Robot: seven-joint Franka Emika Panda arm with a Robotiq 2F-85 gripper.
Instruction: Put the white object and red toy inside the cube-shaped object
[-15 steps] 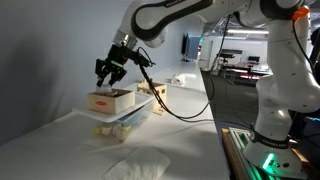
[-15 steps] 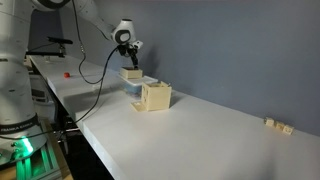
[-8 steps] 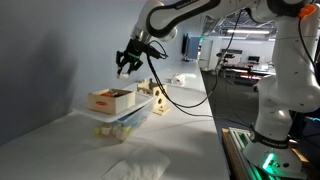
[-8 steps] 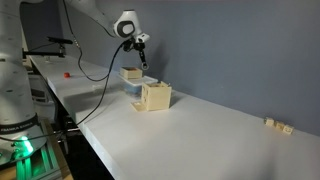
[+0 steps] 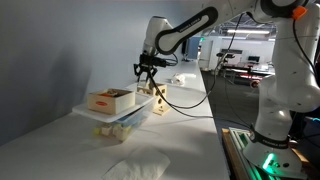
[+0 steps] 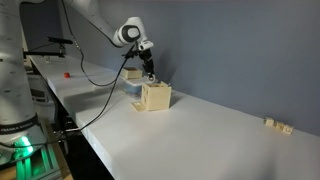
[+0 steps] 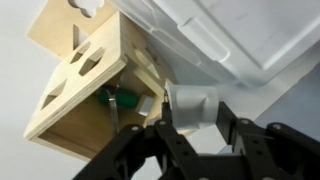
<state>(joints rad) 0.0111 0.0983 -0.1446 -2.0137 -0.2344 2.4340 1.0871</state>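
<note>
The white object still hangs over the cube's edge by the tub, so my gripper will next turn and shift over the cube's open side, then open to let go of it.
My gripper [image 7: 192, 112] is shut on a white cylinder-like object [image 7: 190, 100] and holds it just above the light-wood cube [image 7: 85, 85]. The cube has dark cut-out holes, and its open side shows a green piece [image 7: 125, 100] inside. In both exterior views the gripper [image 5: 147, 68] [image 6: 149, 72] hangs over the cube [image 5: 157, 100] [image 6: 155, 96]. I can make out a small red object farther back on the table in the second exterior view.
A wooden tray [image 5: 110, 98] [image 6: 131, 73] rests on a clear plastic tub [image 5: 125, 120] [image 7: 230, 40] right beside the cube. A white cloth [image 5: 135, 168] lies near the table's front. Small wooden blocks [image 6: 277, 125] sit far along the table.
The gripper has moved from above the tray across to above the cube and has come lower.
</note>
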